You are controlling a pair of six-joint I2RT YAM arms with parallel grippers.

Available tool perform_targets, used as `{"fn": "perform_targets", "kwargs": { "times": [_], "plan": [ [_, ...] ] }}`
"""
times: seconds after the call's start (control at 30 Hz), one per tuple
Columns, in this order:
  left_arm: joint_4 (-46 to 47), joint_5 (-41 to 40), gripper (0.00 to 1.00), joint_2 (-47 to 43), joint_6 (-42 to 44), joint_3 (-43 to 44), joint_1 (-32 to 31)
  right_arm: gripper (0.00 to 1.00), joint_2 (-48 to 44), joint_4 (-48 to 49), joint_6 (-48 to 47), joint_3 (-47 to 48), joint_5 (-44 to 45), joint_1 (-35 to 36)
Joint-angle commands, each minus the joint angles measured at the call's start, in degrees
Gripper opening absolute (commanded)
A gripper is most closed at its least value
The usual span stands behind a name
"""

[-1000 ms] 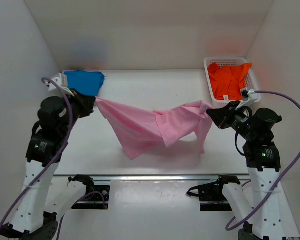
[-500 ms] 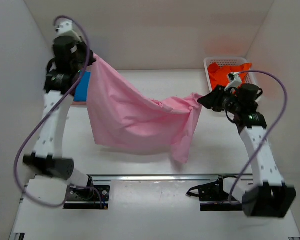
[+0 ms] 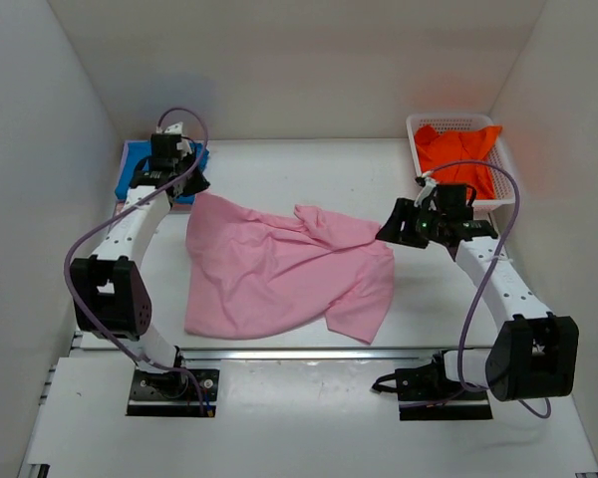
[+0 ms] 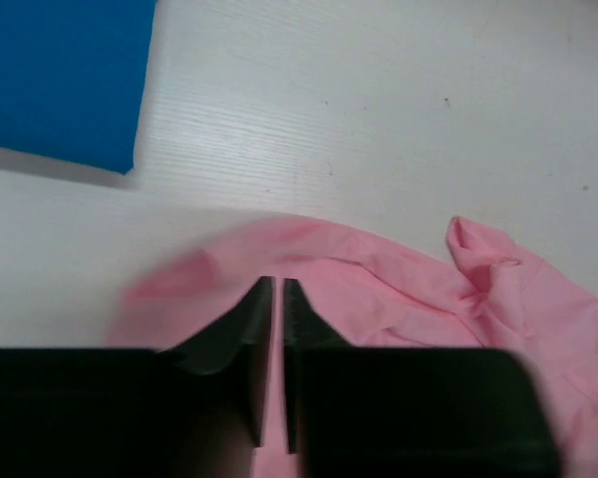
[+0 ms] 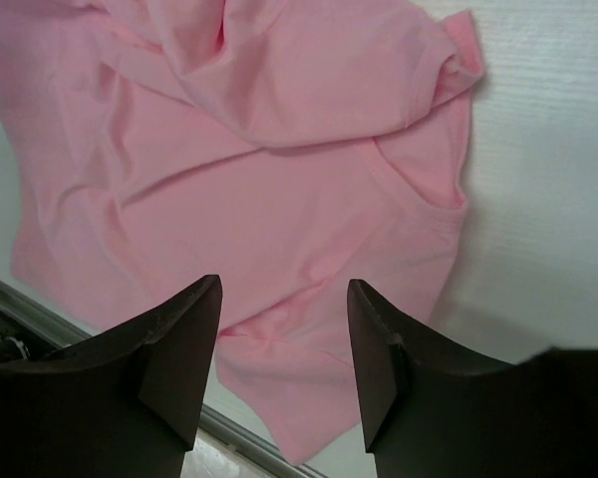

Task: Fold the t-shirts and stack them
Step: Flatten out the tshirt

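Observation:
Next, my right gripper moves back past the folded-over part and down onto the pink t-shirt's side edge (image 3: pixel 391 283) (image 5: pixel 443 289), where the cloth lies flat beside bare tabletop.
The light pink t-shirt (image 3: pixel 279 274) lies spread and rumpled on the white table, its right half folded over itself. At its far left corner my left gripper (image 3: pixel 194 186) hovers, and in the left wrist view (image 4: pixel 278 282) the jaws stand nearly together with pink cloth (image 4: pixel 399 289) showing in the thin slit. My right gripper (image 3: pixel 386 232) hovers open over the shirt's right side, with the pink t-shirt (image 5: pixel 279 189) lying flat below and nothing between its fingers. The folded blue t-shirt (image 3: pixel 132 179) sits at the far left. The orange t-shirt (image 3: pixel 458 154) fills the basket.
The white lattice basket (image 3: pixel 413 127) stands at the far right corner against the wall. White walls close in both sides and the back. A metal rail (image 3: pixel 279 354) runs along the table's near edge, just beyond the shirt's hem. The blue t-shirt (image 4: pixel 60 70) lies close to my left gripper.
The pink t-shirt, held stretched in the air between both grippers, has come down flat on the table. The right gripper has opened and let go. The left arm moved down and across, still above the table.

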Motion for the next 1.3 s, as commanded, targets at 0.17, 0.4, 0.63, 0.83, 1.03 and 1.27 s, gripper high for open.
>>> {"fn": "perform_targets", "kwargs": {
  "times": [0.17,0.4,0.63,0.83,1.03,1.27],
  "plan": [
    [7.2,3.5,0.00,-14.6,-1.2,-18.4,-0.1,0.50,2.6,4.7,-3.1,-6.3,-0.9,0.9],
    [4.5,4.0,0.42,-22.3,-0.7,-29.4,-1.7,0.50,13.4,-0.6,-5.2,3.8,7.0,6.1],
    [-1.7,6.1,0.51,-35.8,-2.4,-45.7,-5.9,0.51,6.4,-2.0,-4.4,-5.6,9.1,2.6],
    [-2.1,5.2,0.57,-42.1,-11.1,-48.6,-16.3,0.51,2.7,-3.6,-4.2,-12.4,5.9,0.5],
    [2.6,9.2,0.58,-44.4,-16.0,-57.4,-17.6,0.50,4.8,-0.8,-2.2,-14.6,2.0,3.3],
    [3.7,6.0,0.58,-43.8,-16.8,-59.3,-17.4,0.00,4.7,-3.1,-3.6,-13.2,0.6,2.2]
  ]
}}
